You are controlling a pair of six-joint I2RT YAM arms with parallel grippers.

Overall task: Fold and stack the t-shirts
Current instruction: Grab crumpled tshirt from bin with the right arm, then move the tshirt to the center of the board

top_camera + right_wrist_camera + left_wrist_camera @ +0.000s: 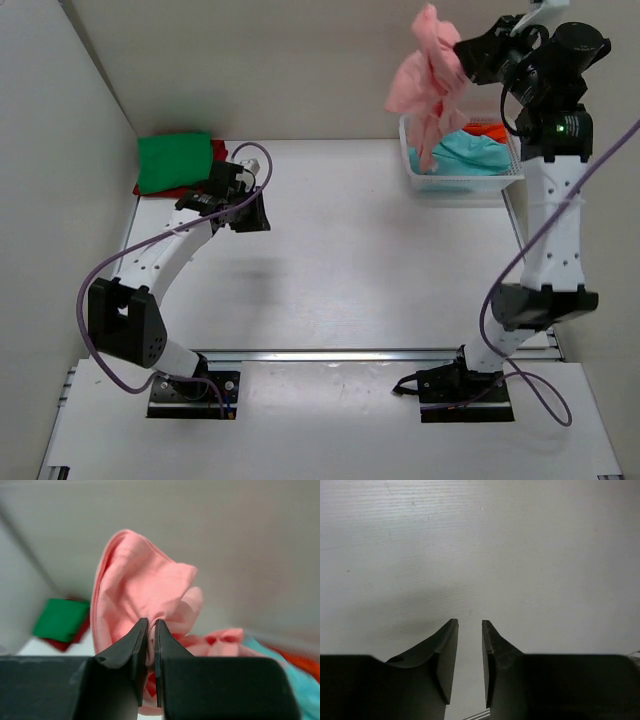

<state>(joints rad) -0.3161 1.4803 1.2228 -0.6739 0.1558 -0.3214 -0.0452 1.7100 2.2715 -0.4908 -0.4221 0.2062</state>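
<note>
My right gripper swings the bunched salmon-pink t-shirt (428, 85) away from the basket (460, 183) next, then down over the table's middle, where empty surface leaves room.
My right gripper (462, 50) is raised high above the back right and is shut on a bunched salmon-pink t-shirt (428, 85), which hangs down toward the white basket (460, 183). In the right wrist view the jaws (148, 621) pinch a fold of that pink cloth (140, 580). A teal t-shirt (478, 155) and an orange one (490, 128) lie in the basket. A folded green t-shirt (175, 160) rests on a red one (216, 150) at the back left. My left gripper (256, 214) hovers over bare table beside that pile, its jaws (470, 622) narrowly apart with nothing between them.
White walls close in the table at the left and at the back. The basket stands against the back right corner. A metal rail runs along the near edge between the two arm bases.
</note>
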